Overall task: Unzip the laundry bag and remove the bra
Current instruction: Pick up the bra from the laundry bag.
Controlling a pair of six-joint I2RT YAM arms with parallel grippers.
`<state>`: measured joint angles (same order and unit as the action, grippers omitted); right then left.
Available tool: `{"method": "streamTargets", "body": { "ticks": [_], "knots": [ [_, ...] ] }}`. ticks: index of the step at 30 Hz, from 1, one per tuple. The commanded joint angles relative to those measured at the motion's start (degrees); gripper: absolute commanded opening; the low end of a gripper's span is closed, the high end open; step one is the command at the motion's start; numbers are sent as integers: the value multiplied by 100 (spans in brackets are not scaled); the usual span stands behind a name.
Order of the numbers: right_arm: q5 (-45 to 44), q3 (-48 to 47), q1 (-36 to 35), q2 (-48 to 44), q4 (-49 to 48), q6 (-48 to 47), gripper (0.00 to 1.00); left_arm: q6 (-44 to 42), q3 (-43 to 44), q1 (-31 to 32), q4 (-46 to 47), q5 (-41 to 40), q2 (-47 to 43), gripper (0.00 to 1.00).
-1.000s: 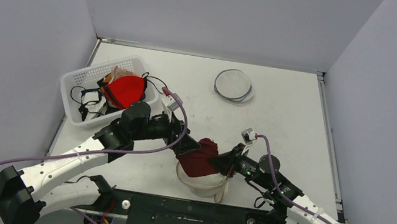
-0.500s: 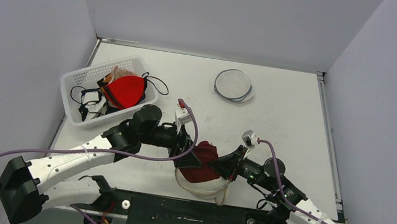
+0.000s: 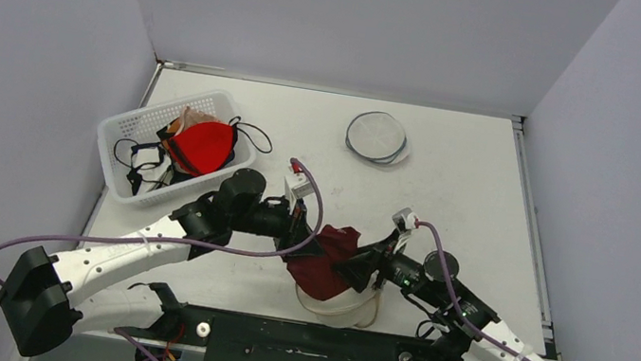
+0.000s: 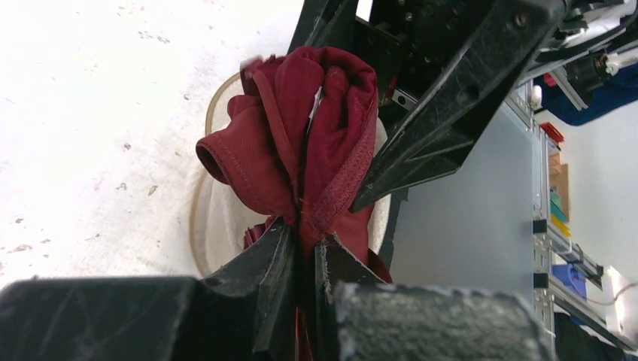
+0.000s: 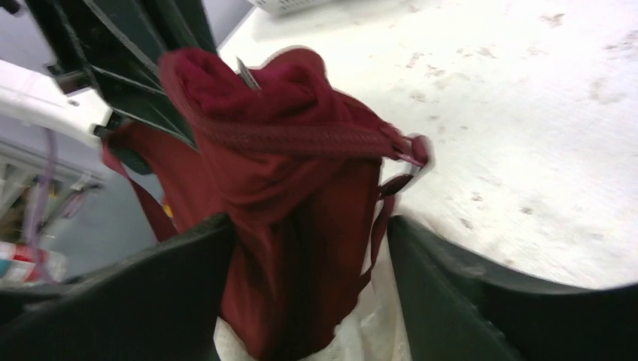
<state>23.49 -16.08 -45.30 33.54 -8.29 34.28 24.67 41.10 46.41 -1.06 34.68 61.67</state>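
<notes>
Next, my left gripper needs to lift the bra, swing outward and to the left in the top view, then lower to release it into the basket, where other underwear lies.
A dark red bra hangs bunched between my two grippers, its lower part still inside the open white mesh laundry bag near the table's front edge. My left gripper is shut on the bra's fabric; in the left wrist view its jaws pinch a fold, with the bag's rim behind. My right gripper stands open, its fingers on either side of the bra without pinching it. In the right wrist view the gripper sits above the white mesh bag.
A white plastic basket at the left holds a red garment and other tangled underwear. A round flat mesh pouch lies at the back centre. The table's front edge and the arm bases are just in front of the bag.
The left gripper has shut on the bra. The right gripper has opened and let the bra go. The bra now stands a little higher out of the bag.
</notes>
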Motion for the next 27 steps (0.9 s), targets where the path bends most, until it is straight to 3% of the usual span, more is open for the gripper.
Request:
{"method": "streamTargets", "body": {
  "ticks": [1,3,6,14,17,20,23,27],
  "knots": [
    [-851,-544,41,-225,935,-165,84,138,107,12,426,-485,-266,0],
    [-1245,-667,39,-385,1341,-95,94,189,96,16,472,-714,-306,0],
    [-1659,-770,39,-644,1859,33,100,323,25,17,627,-966,-359,0],
    [-2413,-769,39,-1386,2398,196,92,472,18,-16,523,-1830,-726,0],
    [-2653,-791,44,-1550,2417,190,92,615,131,-142,191,-2537,-1117,0],
    [-2625,-730,42,-1687,2256,187,93,930,394,-383,-597,-4112,-1615,0],
    [-2595,-638,44,-1663,2118,218,93,1164,932,-963,-1573,-5232,-1920,0],
    [-2491,-504,29,-1510,1932,261,94,1393,1586,-2543,-2211,-4990,-1837,0]
  ]
}}
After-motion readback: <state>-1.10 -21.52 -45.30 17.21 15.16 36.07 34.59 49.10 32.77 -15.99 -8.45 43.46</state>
